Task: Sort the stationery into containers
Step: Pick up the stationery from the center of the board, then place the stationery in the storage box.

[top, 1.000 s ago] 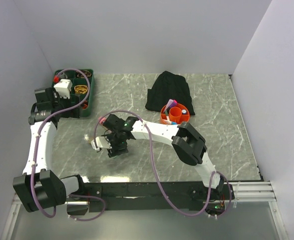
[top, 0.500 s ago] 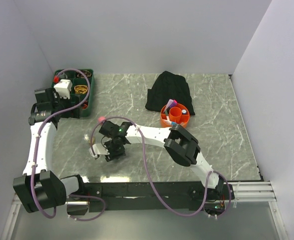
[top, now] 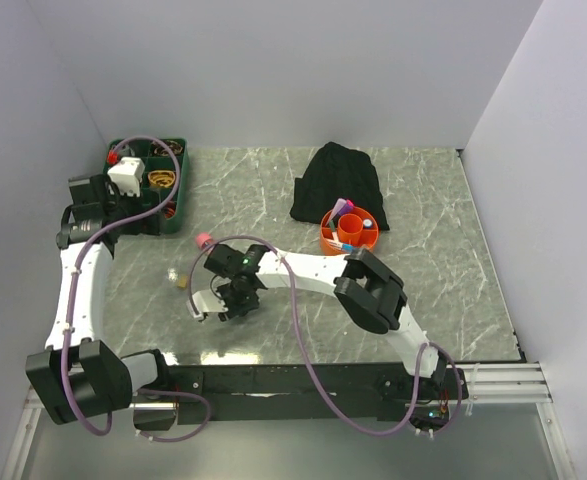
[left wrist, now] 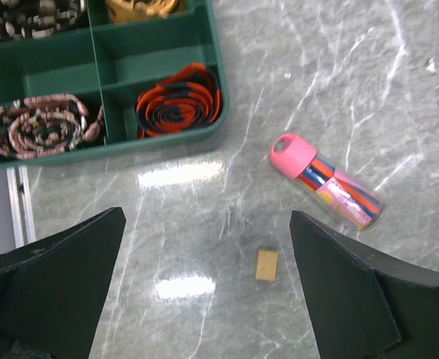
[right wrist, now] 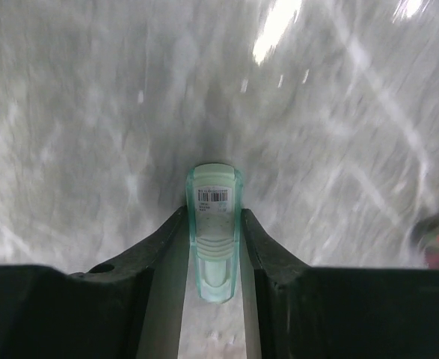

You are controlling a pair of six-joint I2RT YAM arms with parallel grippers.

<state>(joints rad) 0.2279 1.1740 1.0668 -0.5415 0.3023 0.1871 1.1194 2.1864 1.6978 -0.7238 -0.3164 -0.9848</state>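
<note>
My right gripper lifts across to the orange tub and releases the case there next, since the tub stands outward and to its right in the top view.
My right gripper is low over the table with both fingers against the sides of a pale green translucent case that carries a barcode label. From above, this gripper sits left of centre, near the front. A clear tube with a pink cap lies on the table, also the tube seen from overhead. A tan eraser lies close to it. My left gripper hangs wide open and holds nothing, beside the dark green tray. The orange tub holds several markers.
The green tray stands at the back left with coiled woven cords in its compartments. A black fabric heap lies right behind the orange tub. Grey walls close in the left, back and right sides.
My right gripper has swung toward the near edge, dropped to the table and narrowed onto the pale green case. The pink-capped tube is still partly covered from above. The left arm has stayed still.
</note>
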